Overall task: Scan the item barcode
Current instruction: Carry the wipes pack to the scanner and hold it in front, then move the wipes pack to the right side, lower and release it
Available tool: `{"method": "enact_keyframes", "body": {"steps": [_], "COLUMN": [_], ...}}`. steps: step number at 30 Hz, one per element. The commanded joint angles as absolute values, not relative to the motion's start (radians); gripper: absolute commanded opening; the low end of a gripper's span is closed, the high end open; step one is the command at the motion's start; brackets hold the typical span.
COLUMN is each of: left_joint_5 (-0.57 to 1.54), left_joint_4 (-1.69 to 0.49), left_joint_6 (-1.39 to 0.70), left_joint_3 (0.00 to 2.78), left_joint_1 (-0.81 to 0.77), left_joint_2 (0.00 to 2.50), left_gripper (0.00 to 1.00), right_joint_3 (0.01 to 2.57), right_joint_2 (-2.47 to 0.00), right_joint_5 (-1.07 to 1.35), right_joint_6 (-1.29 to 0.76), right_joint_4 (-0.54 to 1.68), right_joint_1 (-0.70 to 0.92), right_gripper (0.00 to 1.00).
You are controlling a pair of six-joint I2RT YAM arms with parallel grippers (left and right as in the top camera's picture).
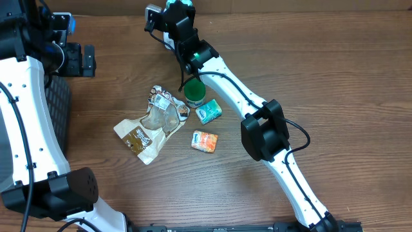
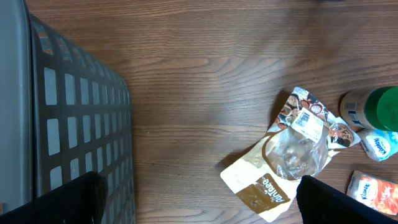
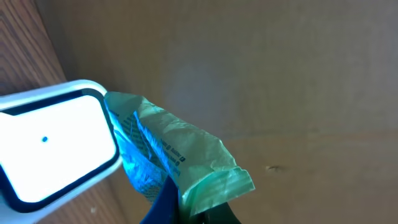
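Observation:
The robot's right gripper will swing back and to the right in the overhead view, over the bare tabletop there, then lower and let go of the packet.
My right gripper (image 1: 172,13) is at the far middle of the table, shut on a crinkled green-and-blue packet (image 3: 177,152). In the right wrist view the packet's printed side lies right beside the scanner's glowing white window (image 3: 53,146), touching its edge. In the overhead view the scanner (image 1: 152,17) is mostly hidden beneath that gripper. Far off at the left edge, my left gripper (image 2: 199,208) hangs open above the table, its fingers (image 2: 68,199) wide apart and holding nothing.
A black mesh basket (image 2: 74,124) stands at the left. Mid-table lie a brown-and-white pouch (image 1: 151,125), a green-lidded bottle (image 1: 194,92), a teal packet (image 1: 208,111) and an orange packet (image 1: 205,141). The right arm stretches across the table's right half.

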State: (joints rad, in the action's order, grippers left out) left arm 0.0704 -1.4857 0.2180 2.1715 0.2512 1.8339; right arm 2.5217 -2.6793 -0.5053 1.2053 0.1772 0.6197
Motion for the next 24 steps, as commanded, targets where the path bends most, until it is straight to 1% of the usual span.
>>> {"method": "enact_keyframes", "body": {"steps": [1, 5, 7, 9, 10, 11, 12, 16, 18, 22, 24], "left_joint_5": [0.078, 0.078, 0.078, 0.078, 0.078, 0.078, 0.078, 0.078, 0.078, 0.078, 0.078], "left_joint_4": [-1.485, -1.485, -1.485, -1.485, -1.485, -1.485, -1.485, -1.485, -1.485, -1.485, -1.484], "left_joint_6": [0.24, 0.24, 0.24, 0.24, 0.24, 0.24, 0.24, 0.24, 0.24, 0.24, 0.24], "left_joint_3": [2.173, 2.173, 2.173, 2.173, 2.173, 2.173, 2.173, 2.173, 2.173, 2.173, 2.173], "left_joint_1": [0.255, 0.255, 0.255, 0.255, 0.255, 0.255, 0.255, 0.255, 0.255, 0.255, 0.255], "left_joint_2": [1.839, 1.839, 1.839, 1.839, 1.839, 1.839, 1.839, 1.839, 1.839, 1.839, 1.839], "left_gripper": [0.99, 1.0, 1.0, 1.0, 1.0, 1.0, 0.99, 0.99, 1.0, 0.99, 1.0], "right_joint_3": [2.537, 2.537, 2.537, 2.537, 2.537, 2.537, 2.537, 2.537, 2.537, 2.492, 2.442], "right_joint_2": [-2.545, -2.341, -2.263, -2.122, -2.07, -2.042, -1.992, -1.939, -1.939, -1.963, -1.967], "right_joint_5": [-0.519, -0.474, -0.429, -0.251, -0.161, -0.093, 0.056, 0.326, 0.413, 0.429, 0.429], "right_joint_6": [0.935, 0.558, 0.406, 0.112, 0.017, -0.033, -0.092, -0.107, -0.105, -0.104, -0.104], "right_joint_4": [0.24, 0.52, 0.651, 0.902, 0.995, 1.052, 1.158, 1.357, 1.456, 1.598, 1.604], "right_joint_1": [0.601, 0.566, 0.55, 0.5, 0.465, 0.44, 0.382, 0.235, 0.157, 0.007, -0.039], "right_gripper": [0.04, 0.04, 0.04, 0.04, 0.04, 0.04, 0.04, 0.04, 0.04, 0.04, 0.04]}}
